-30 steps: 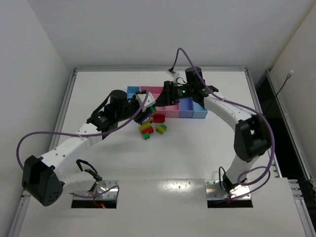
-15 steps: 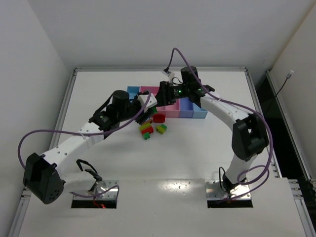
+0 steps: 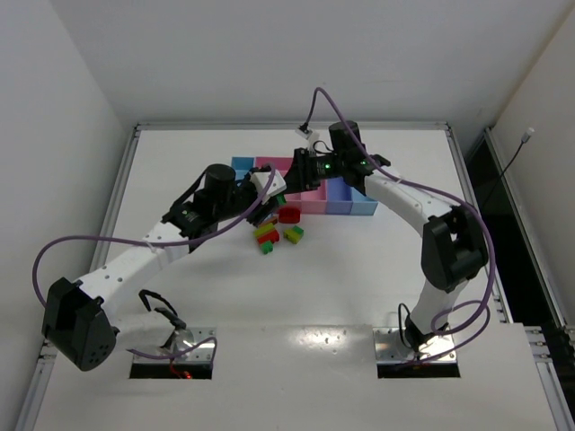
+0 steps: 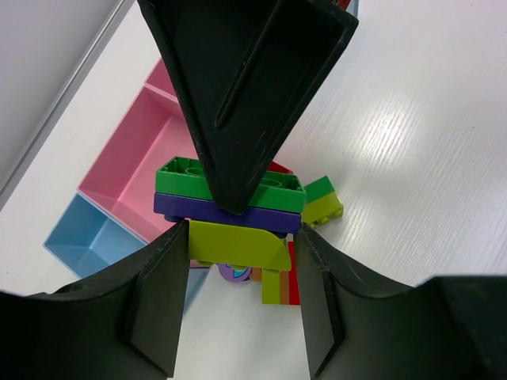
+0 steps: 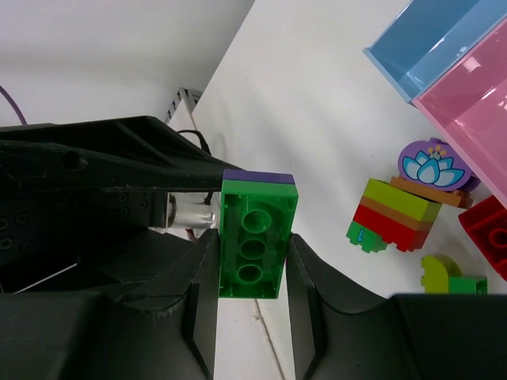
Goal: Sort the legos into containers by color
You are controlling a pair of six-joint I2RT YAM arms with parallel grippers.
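Observation:
I should next move my left gripper to the left in the top view and down into the light blue end bin (image 4: 91, 237) to release, because its lime piece (image 4: 222, 247) needs sorting by color and that bin is still empty.
A small stack of legos hangs above the table between both grippers: a lime piece (image 4: 222, 247), a purple brick (image 4: 190, 207) and a green brick (image 5: 252, 207). My left gripper (image 4: 239, 237) is shut on the lime end, and my right gripper (image 5: 250, 261) is shut on the green brick's sides. In the top view the two grippers meet at the stack (image 3: 275, 192), just in front of the containers (image 3: 241, 167), where the pink bin (image 4: 150, 134) and a light blue end bin (image 4: 87, 237) lie.
Loose legos lie on the table in front of the bins: a red brick (image 3: 289, 215), a lime-red-green stack (image 5: 392, 215), a purple lotus piece (image 5: 432, 165) and a lime-green piece (image 3: 294, 233). The periwinkle bin (image 3: 340, 193) lies under the right forearm.
My right gripper shifted slightly left and closed its jaws onto the green brick. The left arm held still with the stack.

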